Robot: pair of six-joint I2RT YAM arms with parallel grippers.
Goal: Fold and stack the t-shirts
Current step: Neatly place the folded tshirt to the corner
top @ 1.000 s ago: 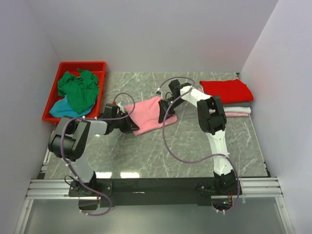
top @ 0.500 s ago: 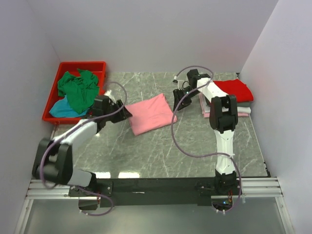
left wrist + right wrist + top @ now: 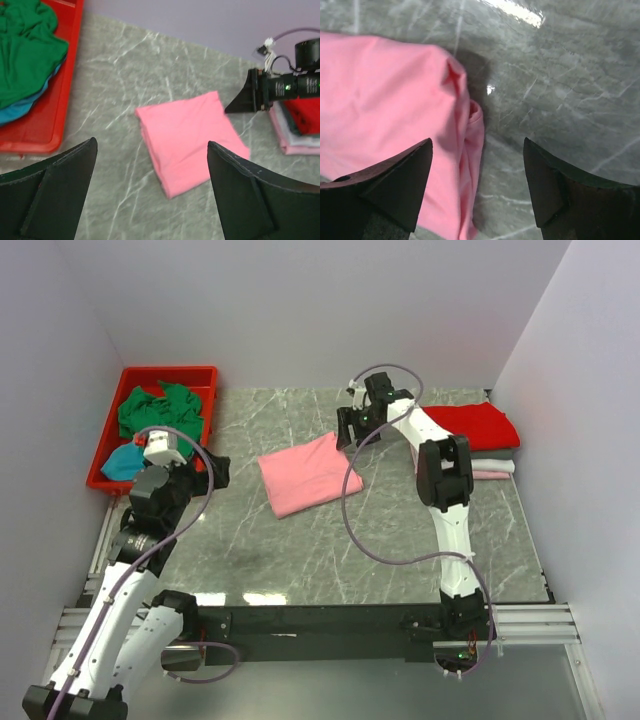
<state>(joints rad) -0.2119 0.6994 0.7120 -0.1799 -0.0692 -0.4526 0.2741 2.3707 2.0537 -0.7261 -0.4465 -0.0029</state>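
Observation:
Bare marble still fills much of the gap between the right gripper's fingers, so the gripper will move down and over toward the pink shirt's middle, onto the rumpled edge (image 3: pixel 338 447) (image 3: pixel 467 131).
A folded salmon-pink t-shirt (image 3: pixel 308 473) lies flat in the middle of the marble table, free of both grippers. My left gripper (image 3: pixel 215 472) is open, raised to the left of it; the left wrist view looks down on the shirt (image 3: pixel 192 142) between the open fingers (image 3: pixel 151 144). My right gripper (image 3: pixel 352 435) is open just above the shirt's far right corner (image 3: pixel 395 100), its fingers (image 3: pixel 477 142) straddling the rumpled edge without touching. A stack of folded t-shirts, red (image 3: pixel 465 426) on top and pale ones (image 3: pixel 490 468) below, sits at the right. Crumpled green (image 3: pixel 160 418) and teal (image 3: pixel 125 462) t-shirts fill the bin.
The red plastic bin (image 3: pixel 170 372) stands at the back left corner. White walls close the table on three sides. The right arm's purple cable (image 3: pixel 350 530) loops over the table between the pink shirt and the arm.
Both grippers were shut at the pink shirt's sides and have opened and let go. The left arm has pulled back to the left and risen; the right gripper has lifted at the far right corner.

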